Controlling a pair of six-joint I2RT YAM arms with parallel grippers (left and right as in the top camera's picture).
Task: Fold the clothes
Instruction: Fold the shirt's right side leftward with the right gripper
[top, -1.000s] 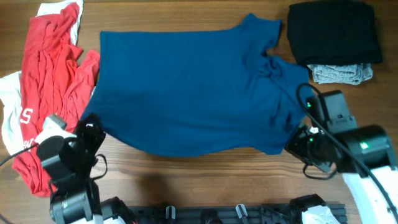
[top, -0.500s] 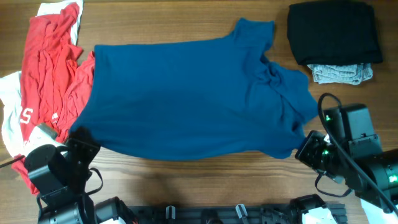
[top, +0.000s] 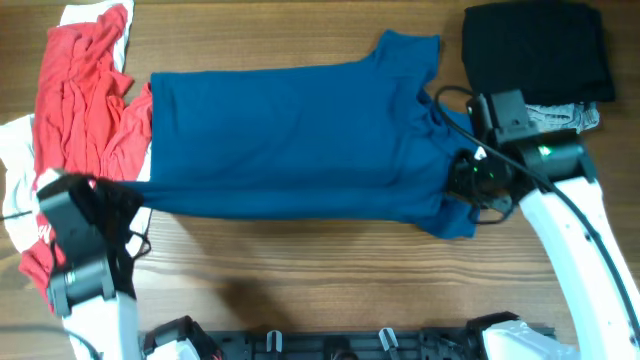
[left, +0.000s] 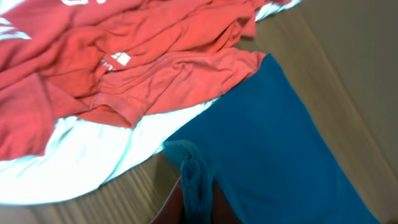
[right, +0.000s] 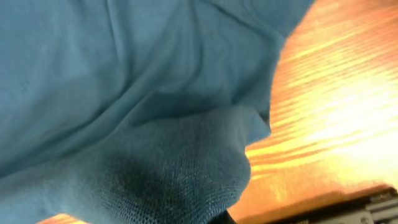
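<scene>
My left gripper will move outward and down next and lay the pinched corner onto the shirt's flat part beside the red garment (top: 85, 110), because that hem is held up.
The dark-blue T-shirt (top: 300, 140) lies spread across the table's middle, its near edge lifted and folded up over the body. My left gripper (top: 128, 195) is shut on the shirt's near left corner; the left wrist view shows a bunched blue hem (left: 194, 180) pinched between the fingers. My right gripper (top: 468, 182) is shut on the shirt's near right part by the sleeve; blue cloth (right: 155, 168) fills the right wrist view and hides the fingers. The red garment (top: 85, 110) and the white one (top: 18, 175) lie at the left.
A folded black garment (top: 535, 50) with a folded grey one (top: 548, 117) under its near edge sits at the back right. Bare wooden table (top: 330, 270) runs along the front. A black rail (top: 350, 345) lies at the near edge.
Both grippers have moved away from the table's front edge, carrying the shirt's near edge up and over its body. The shirt now looks narrower from front to back.
</scene>
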